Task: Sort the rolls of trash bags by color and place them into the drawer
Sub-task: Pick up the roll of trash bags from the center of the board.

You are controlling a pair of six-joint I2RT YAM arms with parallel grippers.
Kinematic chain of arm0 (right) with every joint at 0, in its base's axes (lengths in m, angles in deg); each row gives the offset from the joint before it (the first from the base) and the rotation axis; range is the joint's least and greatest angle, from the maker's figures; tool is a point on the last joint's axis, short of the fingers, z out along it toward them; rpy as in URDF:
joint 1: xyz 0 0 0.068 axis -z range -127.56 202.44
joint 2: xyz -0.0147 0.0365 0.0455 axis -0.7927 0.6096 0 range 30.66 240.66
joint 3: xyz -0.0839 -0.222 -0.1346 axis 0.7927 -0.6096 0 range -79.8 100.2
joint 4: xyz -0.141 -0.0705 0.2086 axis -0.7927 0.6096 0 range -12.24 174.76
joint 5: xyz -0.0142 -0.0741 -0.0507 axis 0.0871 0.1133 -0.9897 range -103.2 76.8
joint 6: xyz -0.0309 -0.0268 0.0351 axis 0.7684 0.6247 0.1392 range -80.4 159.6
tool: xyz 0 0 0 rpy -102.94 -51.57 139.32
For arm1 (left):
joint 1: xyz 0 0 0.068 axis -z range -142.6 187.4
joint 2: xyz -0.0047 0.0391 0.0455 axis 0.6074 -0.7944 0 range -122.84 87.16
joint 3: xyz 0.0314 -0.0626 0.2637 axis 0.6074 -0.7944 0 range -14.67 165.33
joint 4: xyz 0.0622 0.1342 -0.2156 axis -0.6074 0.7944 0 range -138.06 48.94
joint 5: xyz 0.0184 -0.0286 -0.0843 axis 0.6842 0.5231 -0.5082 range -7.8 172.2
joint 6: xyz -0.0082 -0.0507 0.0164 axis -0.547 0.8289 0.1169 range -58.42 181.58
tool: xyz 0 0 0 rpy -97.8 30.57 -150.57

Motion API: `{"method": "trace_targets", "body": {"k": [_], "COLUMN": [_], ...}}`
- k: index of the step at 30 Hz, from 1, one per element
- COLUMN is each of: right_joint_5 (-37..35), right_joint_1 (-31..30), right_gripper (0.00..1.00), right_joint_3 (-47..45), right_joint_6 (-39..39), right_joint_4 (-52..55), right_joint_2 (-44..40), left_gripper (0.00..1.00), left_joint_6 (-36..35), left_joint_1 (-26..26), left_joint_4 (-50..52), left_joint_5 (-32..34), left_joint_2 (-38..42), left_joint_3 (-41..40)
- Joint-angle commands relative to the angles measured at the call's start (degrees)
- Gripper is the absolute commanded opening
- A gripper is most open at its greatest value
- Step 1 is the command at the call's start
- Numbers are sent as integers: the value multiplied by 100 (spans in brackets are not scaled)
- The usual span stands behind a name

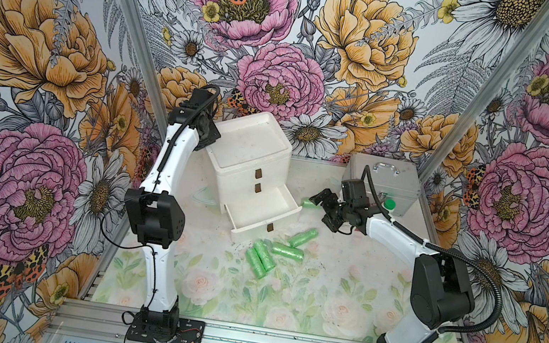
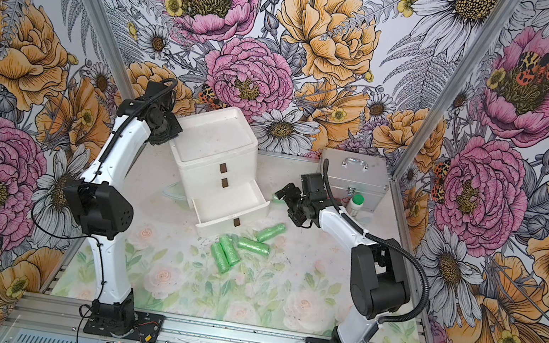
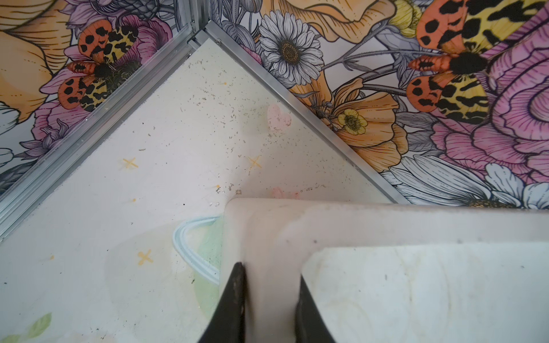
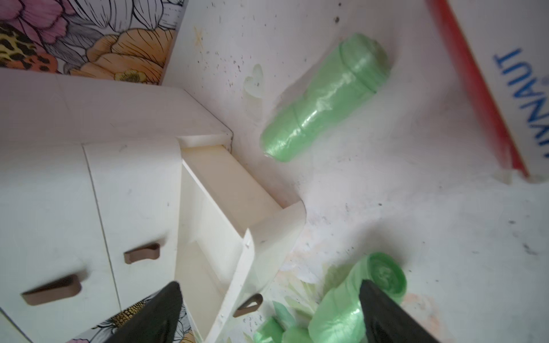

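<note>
The green roll beside the unit is below and outward, slantwise to my open fingers, so my right gripper will move down and outward, turning to straddle it.
Several light green rolls of trash bags (image 1: 287,251) (image 2: 253,245) lie loose on the table in front of the white drawer unit (image 1: 251,146). One more green roll (image 1: 307,203) (image 4: 325,98) lies by the unit's right side. The bottom drawer (image 1: 281,214) (image 4: 246,267) is pulled out and nothing shows inside it. My right gripper (image 1: 324,210) (image 2: 289,201) (image 4: 269,285) hangs open over the table to the right of the drawer and holds nothing; a roll (image 4: 356,300) lies below one finger. My left gripper (image 1: 209,138) (image 3: 271,273) is shut on the unit's top rim (image 3: 356,222) at its back left corner.
A silver case (image 1: 381,182) stands at the back right, with a green-capped white bottle (image 1: 389,204) (image 2: 356,204) in front of it. Aluminium frame posts and flowered walls close in the table on three sides. The two upper drawers are shut.
</note>
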Motion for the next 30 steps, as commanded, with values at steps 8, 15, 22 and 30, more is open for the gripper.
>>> {"method": "trace_targets", "body": {"k": [8,15,22,30], "right_joint_5": [-1160,-1558,-1659,-1719], "right_joint_1": [17,-34,-116,-174], "right_gripper": [92,91,89,86], "right_joint_3": [1117,1925,2551,2600], "right_joint_6": [-1924,-2624,-3107,-3448], "right_joint_4": [499,748,899,890], "right_joint_2": [834,1519,2212,2648], "left_gripper": [0,0,0,0], "left_joint_6": [1229,1180,1155,1119], "left_joint_1": [203,237,235,207], "left_joint_4": [-56,-57,-59,-61], "left_joint_5": [-1922,-2018,-2041,-2074], "left_joint_2": [-633,-773,-860,-944], "left_joint_3": [-441,-311,-269,-256]}}
